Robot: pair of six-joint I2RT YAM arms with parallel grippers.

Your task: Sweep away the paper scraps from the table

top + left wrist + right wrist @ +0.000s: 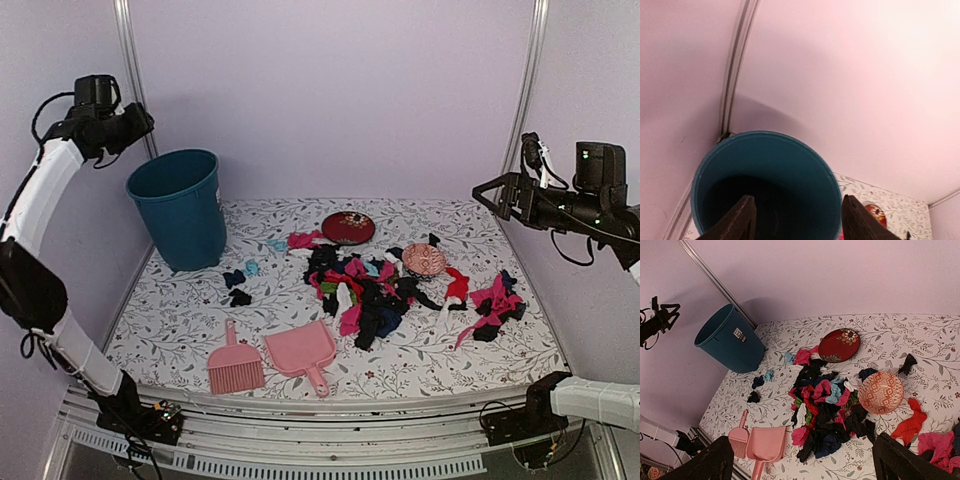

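Note:
The left gripper moves down, back and to the right in the top view onto the pink brush's handle (232, 334) next, since it lies clear of the dustpan.
The paper scraps (368, 290) lie in a heap of black, pink, red, green and light blue bits on the middle of the table (170, 325). More scraps (497, 305) sit at the right, and a few small ones (238, 285) near the bin. From the right wrist view the main heap of scraps (827, 407) spreads below the open, empty right gripper (802, 452). That right gripper (488, 196) hovers high over the table's right side. My left gripper (148, 118) is raised at the upper left; this left gripper (797, 202) stands open and empty above the bin's mouth.
A blue bin (181, 207) (765, 170) (729, 340) stands at the back left. A pink brush (235, 366) and pink dustpan (303, 353) lie near the front edge. A dark-red plate (348, 227) and a pink patterned dish (425, 260) sit among the scraps.

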